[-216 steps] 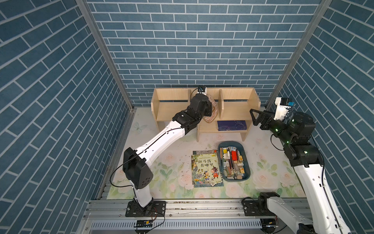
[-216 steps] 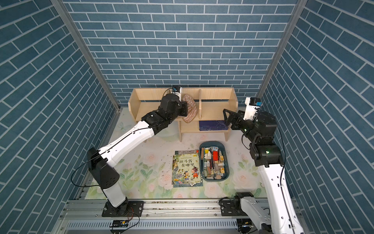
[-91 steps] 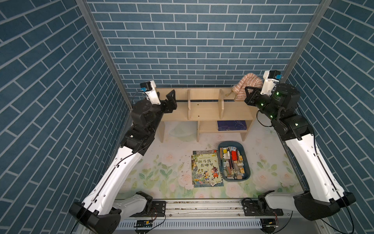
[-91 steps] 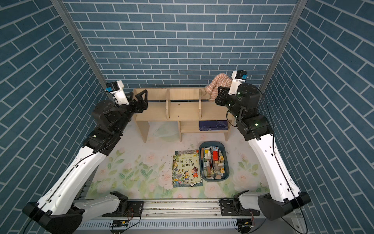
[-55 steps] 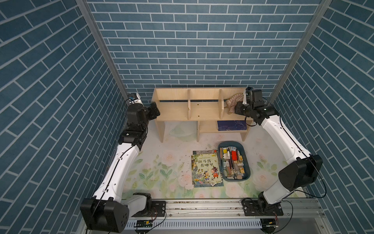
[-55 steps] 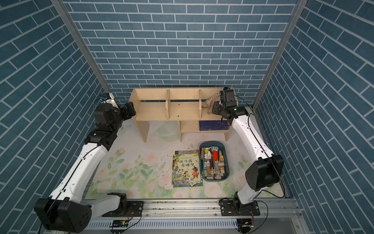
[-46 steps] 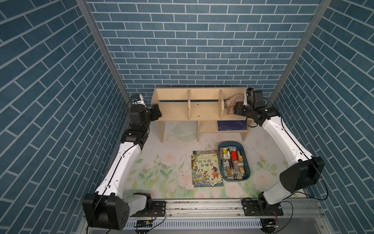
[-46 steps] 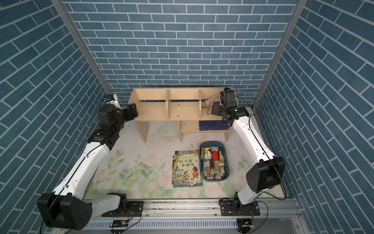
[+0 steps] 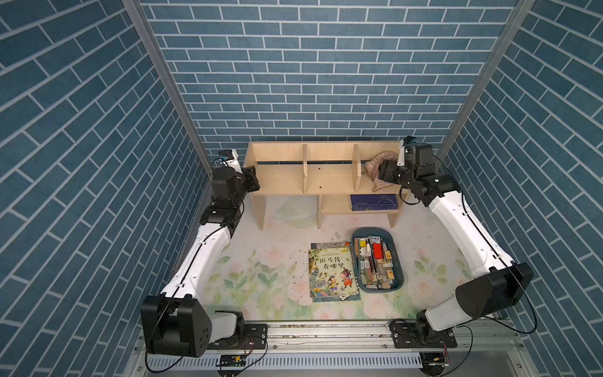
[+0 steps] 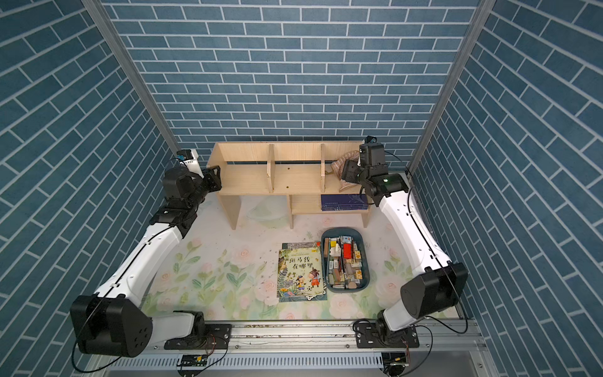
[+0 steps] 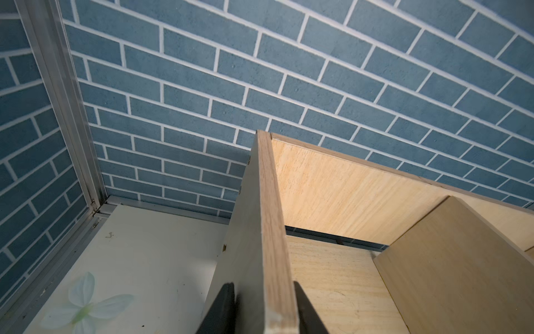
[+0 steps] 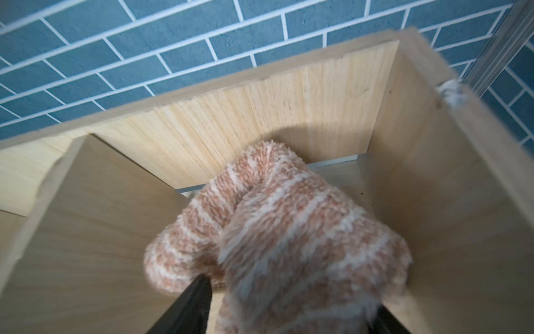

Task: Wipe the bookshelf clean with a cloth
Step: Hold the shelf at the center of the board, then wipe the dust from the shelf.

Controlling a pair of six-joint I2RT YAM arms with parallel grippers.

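Note:
My right gripper needs to move toward the bookshelf section's divider next and close on the cloth's near fold (image 9: pixel 377 177) (image 12: pixel 308 284), because the heap is on that side, between the open fingers.
The light-wood bookshelf (image 9: pixel 329 153) (image 10: pixel 293 151) stands against the back wall. My left gripper (image 9: pixel 253 178) (image 10: pixel 213 179) is at its left end. In the left wrist view that gripper (image 11: pixel 261 286) is shut on the left side panel of the bookshelf (image 11: pixel 346 188), one finger on each face. The striped pink and cream cloth (image 9: pixel 375 164) (image 10: pixel 341 164) lies bunched in the right compartment. My right gripper (image 9: pixel 383 171) (image 10: pixel 347 173) is right at it, on its near side. In the right wrist view its jaws (image 12: pixel 289 292) stand wide open, with the cloth (image 12: pixel 274 219) heaped between them.
A picture book (image 9: pixel 332 271) lies on the floral mat beside a blue tray (image 9: pixel 372 230) full of small items. A dark blue book (image 9: pixel 373 200) rests on the lower shelf. Brick walls stand close behind and on both sides of the bookshelf.
The left gripper has come in to the shelf's left panel and closed on it. The right gripper brought the cloth down into the right compartment and its jaws spread apart.

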